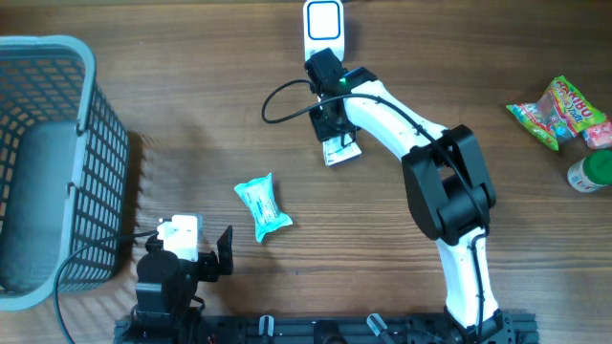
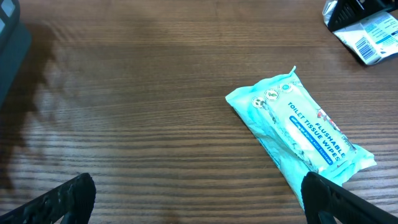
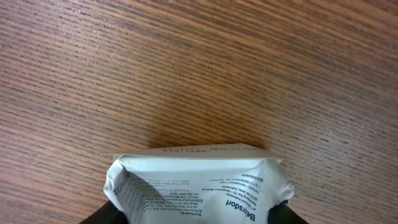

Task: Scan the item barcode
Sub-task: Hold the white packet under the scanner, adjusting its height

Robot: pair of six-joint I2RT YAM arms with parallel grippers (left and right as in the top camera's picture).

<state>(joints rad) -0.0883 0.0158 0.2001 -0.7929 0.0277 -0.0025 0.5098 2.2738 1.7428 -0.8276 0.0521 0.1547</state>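
Bare wood by the snack bag lies right of my right gripper in the overhead view, so next my right gripper should lift the packet past the scanner, cross and release.
A white packet with small printed text (image 1: pixel 340 150) lies on the wooden table just below the white scanner (image 1: pixel 325 24) at the top centre. My right gripper (image 1: pixel 335 134) is down over it. In the right wrist view the packet (image 3: pixel 199 186) fills the space between the two dark fingers (image 3: pixel 99 218) and its sides are crumpled inward, so the gripper (image 3: pixel 193 214) is shut on it. No barcode shows on the packet there. My left gripper (image 1: pixel 186 247) rests at the front left, wide open (image 2: pixel 199 199) over bare wood.
A teal pack of flushable wipes (image 1: pixel 262 206) lies mid-table, by my left gripper's right finger (image 2: pixel 326 199). A grey mesh basket (image 1: pixel 91 57) stands at the left edge. A colourful snack bag (image 1: pixel 559 110) and a green-capped bottle (image 1: pixel 588 174) sit far right.
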